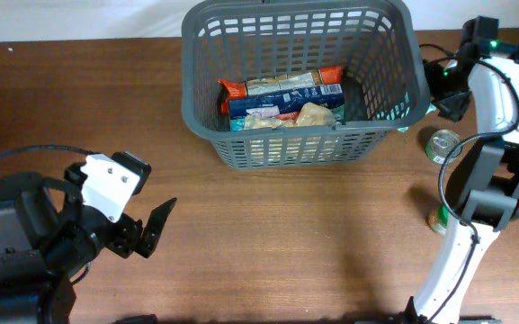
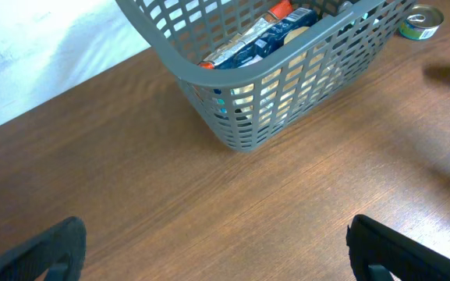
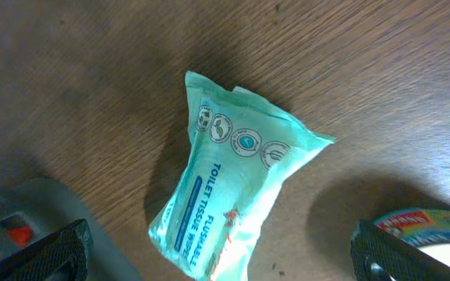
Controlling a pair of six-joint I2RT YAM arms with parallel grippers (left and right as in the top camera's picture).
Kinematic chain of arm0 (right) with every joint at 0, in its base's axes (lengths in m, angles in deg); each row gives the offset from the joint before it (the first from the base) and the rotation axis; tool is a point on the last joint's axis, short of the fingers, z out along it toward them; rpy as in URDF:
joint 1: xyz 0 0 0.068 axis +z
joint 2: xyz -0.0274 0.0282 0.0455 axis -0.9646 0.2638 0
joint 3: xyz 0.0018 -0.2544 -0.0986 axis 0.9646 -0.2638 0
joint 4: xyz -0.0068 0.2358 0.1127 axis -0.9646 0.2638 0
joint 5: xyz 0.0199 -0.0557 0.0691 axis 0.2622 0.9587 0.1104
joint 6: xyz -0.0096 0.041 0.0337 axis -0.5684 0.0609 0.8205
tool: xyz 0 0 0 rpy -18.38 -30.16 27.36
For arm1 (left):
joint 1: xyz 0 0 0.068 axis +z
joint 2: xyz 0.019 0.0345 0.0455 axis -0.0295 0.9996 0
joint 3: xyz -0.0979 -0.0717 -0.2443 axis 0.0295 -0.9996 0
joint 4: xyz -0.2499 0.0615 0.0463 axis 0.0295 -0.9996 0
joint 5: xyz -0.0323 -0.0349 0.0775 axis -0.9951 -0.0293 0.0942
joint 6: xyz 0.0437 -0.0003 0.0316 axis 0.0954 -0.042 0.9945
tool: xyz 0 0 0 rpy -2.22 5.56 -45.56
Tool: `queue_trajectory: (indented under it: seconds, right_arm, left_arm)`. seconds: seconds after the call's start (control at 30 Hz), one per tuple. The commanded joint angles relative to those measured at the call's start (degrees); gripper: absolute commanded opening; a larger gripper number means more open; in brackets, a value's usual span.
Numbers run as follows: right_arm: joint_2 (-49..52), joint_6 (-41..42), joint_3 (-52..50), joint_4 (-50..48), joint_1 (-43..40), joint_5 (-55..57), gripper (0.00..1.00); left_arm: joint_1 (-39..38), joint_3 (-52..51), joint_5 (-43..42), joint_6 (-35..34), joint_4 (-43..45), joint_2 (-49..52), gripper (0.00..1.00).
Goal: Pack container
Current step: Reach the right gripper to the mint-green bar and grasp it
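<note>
The green wipes pack (image 1: 410, 112) (image 3: 227, 183) beside the basket's side still lies below my right gripper's open fingers, so that gripper comes down to it next.
The container (image 1: 286, 133) is a dark grey slotted basket at the table's far centre, also in the left wrist view (image 2: 306, 40). It holds a blue and orange packet (image 1: 281, 92) and a tan bag (image 1: 311, 115). My right gripper (image 1: 445, 90) hovers just off its right wall. It is open (image 3: 221, 254) and straddles a green pack of toilet tissue wipes (image 3: 232, 187) lying on the wood, without touching it. The basket's corner (image 3: 57, 199) shows beside its left finger. My left gripper (image 1: 147, 196) stands open (image 2: 217, 257) over bare wood at the front left, far from the basket.
A round tin can (image 1: 442, 144) stands right of the basket, and shows in the wrist views (image 2: 419, 19) (image 3: 427, 222). Another small item (image 1: 437, 219) sits nearer the front, partly hidden by the right arm. A white wall or cloth (image 2: 37, 55) bounds the table's far side.
</note>
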Motion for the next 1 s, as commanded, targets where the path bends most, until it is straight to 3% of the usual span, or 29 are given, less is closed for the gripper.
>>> queue_trajectory:
  seconds: [0.0, 0.7, 0.97]
  right_arm:
    - [1.68, 0.07, 1.16, -0.98, 1.2, 0.85, 0.99]
    - [6.6, 0.35, 1.16, -3.69, 3.13, 2.58, 0.99]
    - [8.5, 0.52, 1.16, -3.23, 3.1, 3.65, 0.88]
  left_arm:
    - [0.42, 0.52, -1.03, 0.94, -0.04, -0.24, 0.99]
    - [0.42, 0.52, -1.03, 0.94, -0.04, -0.24, 0.99]
    - [0.42, 0.52, -1.03, 0.94, -0.04, -0.24, 0.99]
